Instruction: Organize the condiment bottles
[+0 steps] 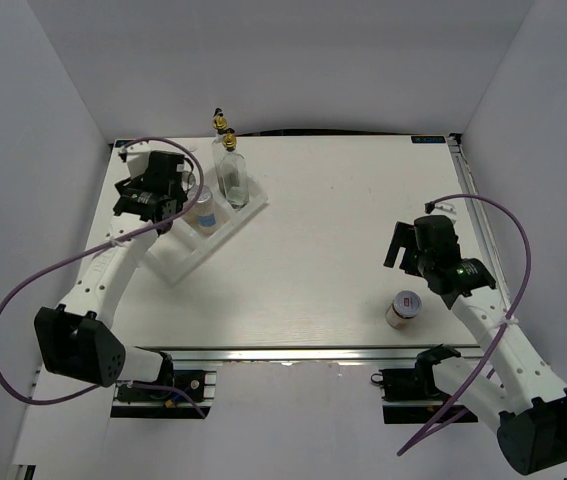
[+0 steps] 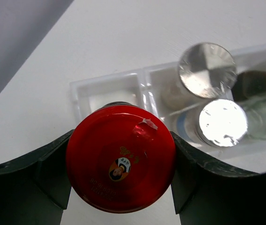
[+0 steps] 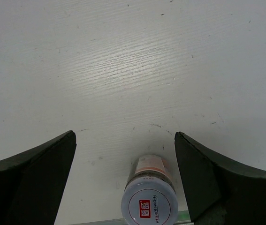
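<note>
The left gripper lowers the red-lidded brown jar into the rack's empty end section (image 1: 172, 252) (image 2: 113, 96) next, because silver-lidded shakers already fill the space beside it.
My left gripper (image 2: 121, 136) is shut on the red-lidded brown jar (image 2: 121, 157) and holds it at the end of the white rack (image 2: 107, 91), beside an empty compartment. Two silver-lidded shakers (image 2: 207, 63) (image 2: 222, 122) stand in the adjoining compartments. From above, this gripper (image 1: 163, 205) is at the rack's left side, and two glass cruets (image 1: 231, 172) (image 1: 221, 124) stand at the rack's far end. The small white-lidded jar (image 1: 404, 308) stands upright near the table's front edge. My right gripper (image 1: 408, 245) is open just beyond it. In the right wrist view the jar (image 3: 150, 199) is low between the open gripper (image 3: 124, 136).
The rack (image 1: 178, 260) lies diagonally at the table's left rear. White walls enclose the table on three sides. A metal rail runs along the front edge, just in front of the small jar. Purple cables loop from both arms.
</note>
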Robot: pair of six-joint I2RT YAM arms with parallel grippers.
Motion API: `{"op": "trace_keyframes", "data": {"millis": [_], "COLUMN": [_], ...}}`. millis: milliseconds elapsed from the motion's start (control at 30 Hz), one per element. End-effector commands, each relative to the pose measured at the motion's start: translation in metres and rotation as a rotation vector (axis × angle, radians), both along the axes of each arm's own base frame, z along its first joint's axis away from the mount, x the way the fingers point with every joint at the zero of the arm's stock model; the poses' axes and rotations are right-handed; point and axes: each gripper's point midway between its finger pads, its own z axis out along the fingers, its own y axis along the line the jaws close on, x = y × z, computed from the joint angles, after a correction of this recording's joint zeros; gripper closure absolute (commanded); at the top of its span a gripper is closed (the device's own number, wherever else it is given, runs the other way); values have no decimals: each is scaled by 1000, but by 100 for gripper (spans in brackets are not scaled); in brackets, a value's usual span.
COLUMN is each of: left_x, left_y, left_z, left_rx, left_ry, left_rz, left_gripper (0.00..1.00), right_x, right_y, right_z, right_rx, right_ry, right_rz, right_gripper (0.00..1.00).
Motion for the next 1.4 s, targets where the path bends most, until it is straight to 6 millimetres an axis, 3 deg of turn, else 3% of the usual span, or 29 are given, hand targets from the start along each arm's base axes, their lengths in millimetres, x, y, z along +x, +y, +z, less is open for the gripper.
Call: {"op": "trace_keyframes", "data": {"millis": [0, 200, 467, 767, 800, 833, 900, 1067, 1133, 1367], "left_x": [12, 27, 45, 48, 48, 51, 51, 51, 51, 51], "left_y": [24, 34, 49, 67, 68, 69, 69, 72, 85, 93], "left_z": [31, 13, -27, -62, -65, -67, -75, -85, -89, -96], "left_rx": [-23, -67, -134, -117, -117, -122, -128, -115, -123, -107], "left_ry": [-130, -112, -53, 19, 18, 10, 19, 26, 9, -9], "left_rz": [64, 47, 45, 118, 121, 126, 128, 147, 176, 217], "left_gripper": [100, 100, 100, 100, 95, 84, 79, 51, 50, 39], "right_x": [5, 5, 4, 2, 1, -1, -5, -17, -25, -46], "right_y": [-2, -5, -7, -3, 0, 0, 4, 14, 9, -1], "right_z": [4, 0, -3, -8, -9, -11, -14, -25, -33, -46], "right_rx": [-11, -26, -42, -36, -29, -27, -1, 41, 25, 0], "right_ry": [-18, -3, 13, 37, 45, 54, 76, 141, 199, 298], "right_rz": [-4, -16, -24, 11, 28, 32, 35, 70, 45, -11], "right_gripper": [10, 11, 11, 11, 11, 11, 11, 11, 11, 11]}}
